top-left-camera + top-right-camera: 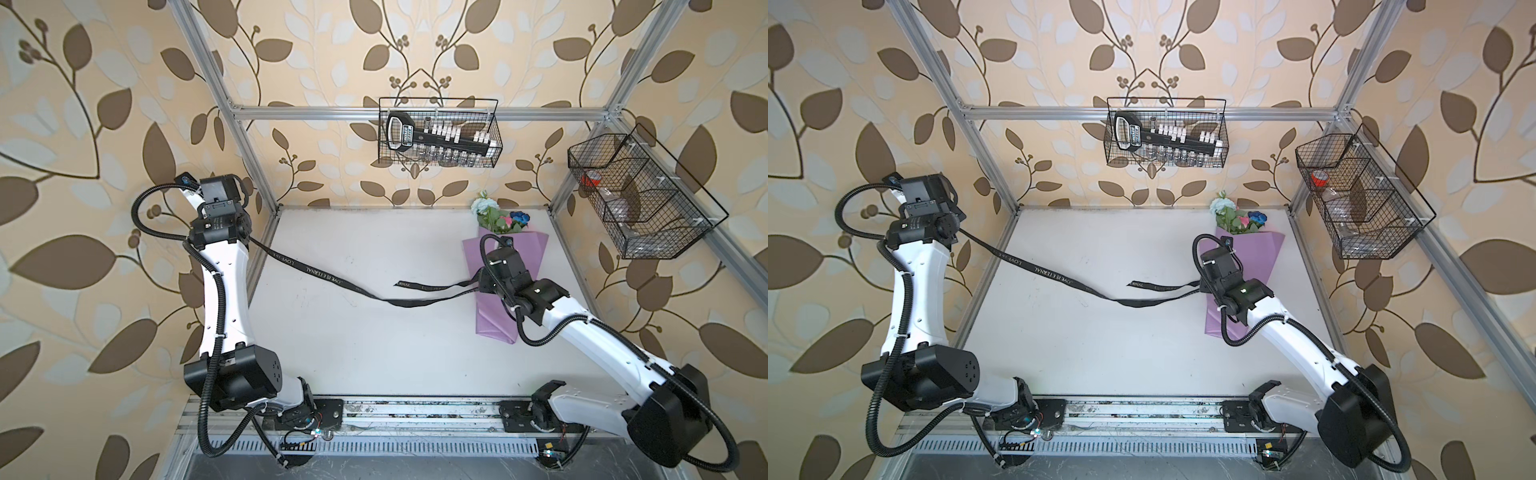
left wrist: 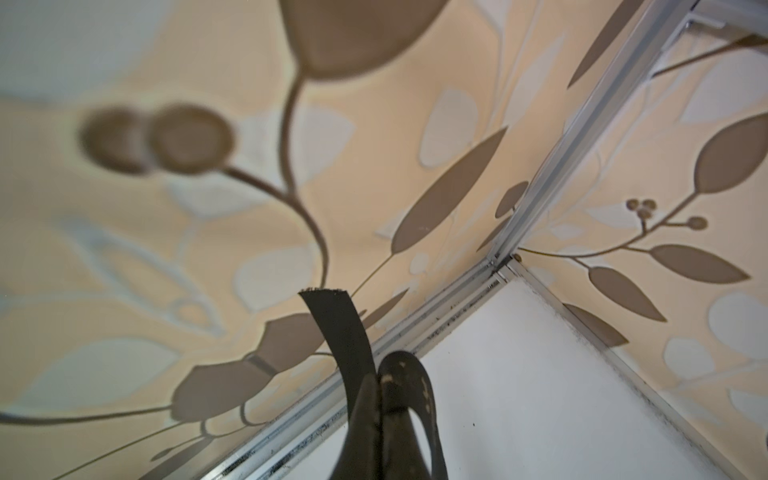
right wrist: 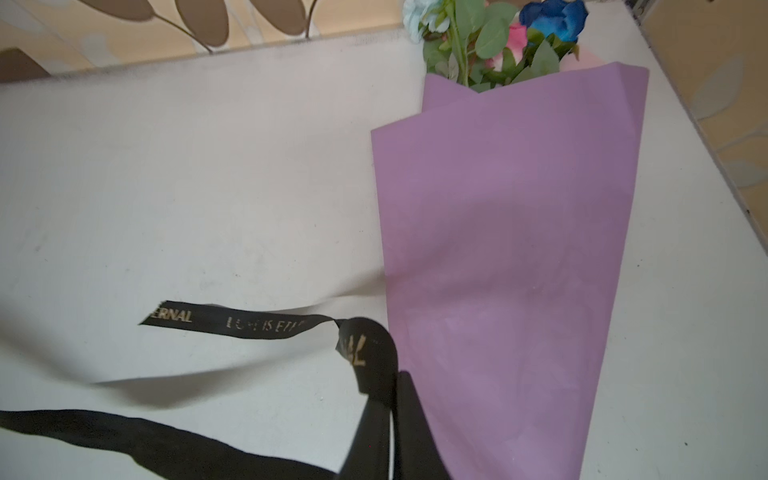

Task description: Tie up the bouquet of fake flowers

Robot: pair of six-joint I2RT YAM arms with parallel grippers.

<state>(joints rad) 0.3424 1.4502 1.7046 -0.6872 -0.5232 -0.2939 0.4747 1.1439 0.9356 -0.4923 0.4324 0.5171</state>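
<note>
My left gripper should next move down toward the table's side edge and release the ribbon (image 1: 332, 282) near its cut end, because the ribbon's length already reaches the bouquet.
The bouquet of fake flowers (image 1: 494, 320) (image 1: 1268, 253) (image 3: 507, 232) lies at the table's right back, wrapped in a lilac paper cone with pale blue, pink and dark blue blooms at its far end. A long black ribbon (image 1: 332, 282) (image 1: 1059, 276) with lettering runs from it across the table to the left. My right gripper (image 1: 481, 284) (image 3: 392, 386) is shut on the ribbon beside the cone's left edge. My left gripper (image 2: 378, 374) is raised over the table's left edge, shut on the ribbon (image 2: 336, 328) near its cut end. In both top views the left wrist hides the left jaws.
A wire basket (image 1: 438, 133) with a black tool hangs on the back rail. Another wire basket (image 1: 640, 195) hangs on the right frame. Aluminium posts (image 1: 249, 166) stand at the white table's (image 1: 374, 353) back corners, the left one close to the left wrist.
</note>
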